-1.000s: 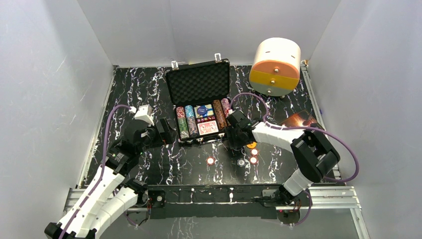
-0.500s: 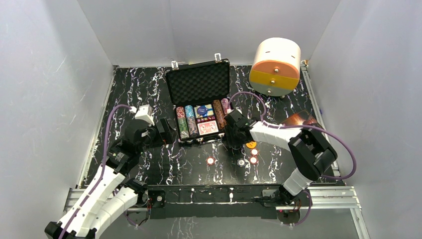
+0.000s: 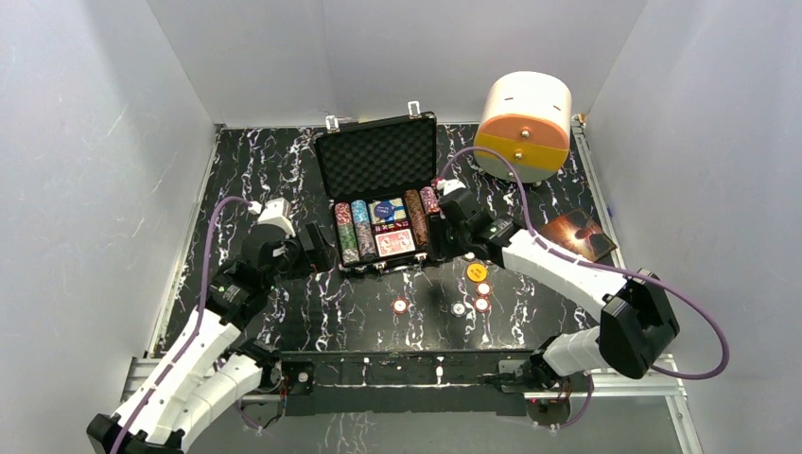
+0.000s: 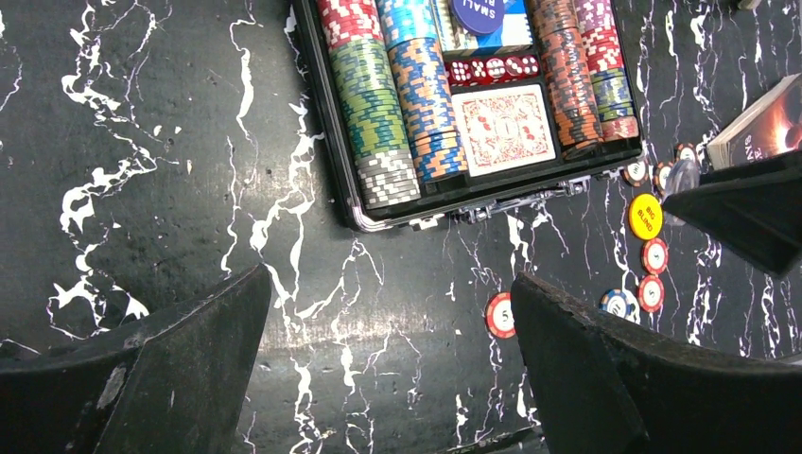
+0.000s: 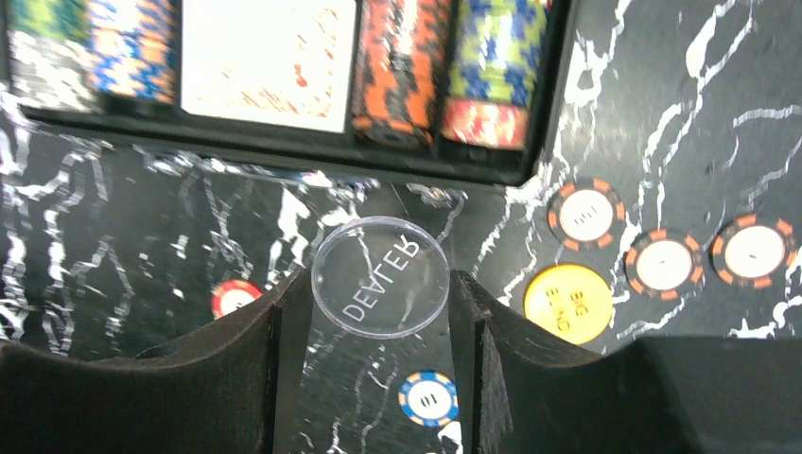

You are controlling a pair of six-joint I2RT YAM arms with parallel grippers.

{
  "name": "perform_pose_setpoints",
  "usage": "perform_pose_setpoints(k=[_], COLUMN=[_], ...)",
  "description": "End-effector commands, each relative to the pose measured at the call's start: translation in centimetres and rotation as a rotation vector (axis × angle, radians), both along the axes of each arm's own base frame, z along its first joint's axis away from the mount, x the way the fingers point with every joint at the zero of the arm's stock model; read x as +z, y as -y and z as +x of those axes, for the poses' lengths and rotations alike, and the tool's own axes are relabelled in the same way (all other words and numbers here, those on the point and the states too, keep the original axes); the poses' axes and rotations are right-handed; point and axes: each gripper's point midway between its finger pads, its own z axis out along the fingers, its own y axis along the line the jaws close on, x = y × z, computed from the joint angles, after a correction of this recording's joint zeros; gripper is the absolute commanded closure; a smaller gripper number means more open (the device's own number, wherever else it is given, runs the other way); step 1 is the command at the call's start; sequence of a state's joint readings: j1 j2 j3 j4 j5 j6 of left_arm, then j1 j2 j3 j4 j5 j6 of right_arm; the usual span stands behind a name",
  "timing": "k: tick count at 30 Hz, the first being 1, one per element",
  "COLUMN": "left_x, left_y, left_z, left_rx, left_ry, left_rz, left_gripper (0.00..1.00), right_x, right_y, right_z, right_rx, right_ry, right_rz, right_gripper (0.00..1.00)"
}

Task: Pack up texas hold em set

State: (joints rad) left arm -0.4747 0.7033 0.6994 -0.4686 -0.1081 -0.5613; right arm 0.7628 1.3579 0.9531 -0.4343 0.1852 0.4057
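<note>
The case's middle section (image 3: 389, 223) is to the gripper's left in the top view, so my right gripper should next move outward and across, then lower and release the disc.
The black briefcase (image 3: 376, 156) lies open with its foam lid up; rows of striped chips (image 4: 378, 104), a red-backed card deck (image 4: 501, 128) and red dice (image 4: 492, 68) sit inside. My right gripper (image 5: 378, 284) is shut on a clear disc marked DEALER (image 5: 381, 274), held above the table by the case's front right corner (image 5: 530, 161). The yellow disc (image 5: 567, 303) and several loose chips (image 3: 482, 305) lie on the table in front of the case. My left gripper (image 4: 390, 284) hangs open and empty left of the case front, a red chip (image 4: 499, 315) by its right finger.
A white-and-orange cylindrical box (image 3: 523, 126) stands at the back right. A brown book (image 3: 579, 234) lies right of the right arm. Grey walls close in the black marbled table (image 3: 265, 170) on three sides.
My right gripper has closed on the clear dealer disc and risen from the table towards the case's right side. The left arm has stayed put.
</note>
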Motion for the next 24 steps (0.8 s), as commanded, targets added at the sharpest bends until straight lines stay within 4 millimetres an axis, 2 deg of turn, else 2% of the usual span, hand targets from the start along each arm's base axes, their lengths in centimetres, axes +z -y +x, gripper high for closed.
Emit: perform_pose_setpoints(k=[1,6,12,16,24], left_x=[0.9,1.4,1.9,1.7,1.2], left_y=[-0.5,-1.2,-2.1,-2.6,-2.7], left_z=[0.4,0.0,-0.8,-1.3,-1.6], left_rx=[0.030,0.058,0.083,0.106,0.112], left_ry=[0.040,0.051,0.053,0.045,0.037], left_rz=[0.000,0.005,0.016,0.011,0.005], left_gripper=[0.02,0.02,0.02,0.02,0.02], right_x=[4.4,4.0,0.9,-1.8,-4.4], right_y=[-4.2,-7.9,-11.8,-12.4,-12.7], right_z=[2.5,4.7,5.4,5.3,5.6], right_rx=[0.049,0.095,0.137,0.130,0.127], right_ry=[0.079,0.065,0.003,-0.055,-0.077], right_rz=[0.134,0.135,0.064,0.033,-0.034], right_gripper=[0.45,0.45,0.45,0.45,0.44])
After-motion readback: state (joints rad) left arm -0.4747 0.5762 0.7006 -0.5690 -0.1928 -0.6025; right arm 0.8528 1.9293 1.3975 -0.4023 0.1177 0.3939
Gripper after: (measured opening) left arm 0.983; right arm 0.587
